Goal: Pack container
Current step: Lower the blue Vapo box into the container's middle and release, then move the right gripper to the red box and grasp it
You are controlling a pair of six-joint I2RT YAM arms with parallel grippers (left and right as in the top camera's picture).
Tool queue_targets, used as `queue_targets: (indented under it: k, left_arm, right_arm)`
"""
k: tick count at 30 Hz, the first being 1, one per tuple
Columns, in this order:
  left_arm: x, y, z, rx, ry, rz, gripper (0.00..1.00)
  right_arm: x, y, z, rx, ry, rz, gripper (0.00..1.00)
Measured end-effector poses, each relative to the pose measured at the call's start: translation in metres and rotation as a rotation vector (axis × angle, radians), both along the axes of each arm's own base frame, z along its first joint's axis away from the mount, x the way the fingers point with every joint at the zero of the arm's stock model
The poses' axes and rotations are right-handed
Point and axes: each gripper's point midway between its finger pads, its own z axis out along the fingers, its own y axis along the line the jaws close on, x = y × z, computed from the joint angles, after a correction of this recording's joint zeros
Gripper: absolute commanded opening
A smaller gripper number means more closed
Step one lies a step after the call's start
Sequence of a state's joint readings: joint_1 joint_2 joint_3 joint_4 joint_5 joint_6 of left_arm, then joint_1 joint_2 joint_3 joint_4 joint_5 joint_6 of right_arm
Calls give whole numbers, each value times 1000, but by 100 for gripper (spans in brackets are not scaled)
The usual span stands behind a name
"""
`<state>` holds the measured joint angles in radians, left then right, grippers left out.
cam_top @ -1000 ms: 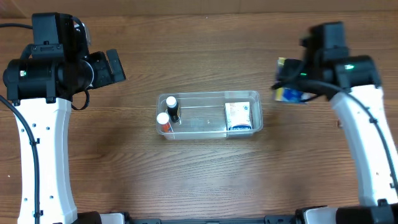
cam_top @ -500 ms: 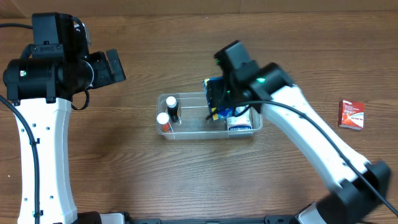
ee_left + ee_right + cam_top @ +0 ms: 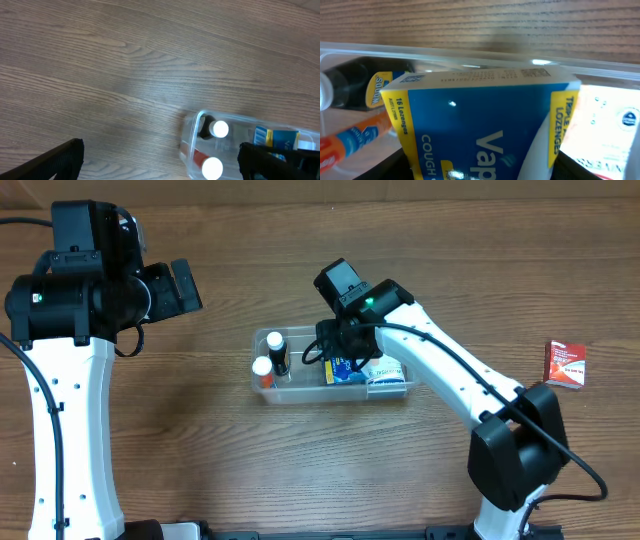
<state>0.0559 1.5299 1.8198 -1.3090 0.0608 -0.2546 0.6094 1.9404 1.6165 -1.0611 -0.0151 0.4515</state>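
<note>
The right gripper brings the lozenge box down toward the container's bottom and releases it next, since it already fits between the bottles and the white box.
The clear container [image 3: 303,382] lies at the table's middle. Inside it, a black bottle [image 3: 276,346] and an orange bottle [image 3: 262,371], both white-capped, stand at its left end, and a white box [image 3: 390,377] lies at its right end. My right gripper [image 3: 345,356] is shut on a blue and yellow lozenge box [image 3: 346,371] and holds it down inside the container, between the bottles and the white box. In the right wrist view the lozenge box [image 3: 480,125] fills the frame below the container's rim [image 3: 445,51]. My left gripper [image 3: 185,288] is open and empty, far to the upper left of the container.
A small red box [image 3: 567,364] lies on the wood table at the far right. In the left wrist view the container's left end [image 3: 189,137] with both bottle caps shows at lower right, with bare wood around it.
My right arm swung from the right side to the container carrying the lozenge box and lowered it inside. The red box on the right came into view. The left arm has not moved.
</note>
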Motion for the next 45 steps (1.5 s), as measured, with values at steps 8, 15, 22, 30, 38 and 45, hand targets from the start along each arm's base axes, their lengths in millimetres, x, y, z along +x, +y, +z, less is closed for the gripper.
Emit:
queue_targets:
  k: [8,15,22,30,38,45]
  left_arm:
    - [0,0,0,1,0,0,100]
    - [0,0,0,0,0,0,100]
    - [0,0,0,0,1,0,100]
    - [0,0,0,0,1,0,100]
    - [-1,0,0,0,3,0,100]
    - [-1,0,0,0,4,0,100]
  right_arm:
    - [-5,-1,-30,-40,75,-7,65]
    - [-6,-3,-31,-44,81,-12,71]
    - [-9,-5,-31,-53,94,-13,94]
    - [-9,-5,-31,-52,94,-13,92]
    - [4,-27,-1,-52,55,-71,100]
    - [58,-155,137,73,-241,-411,100]
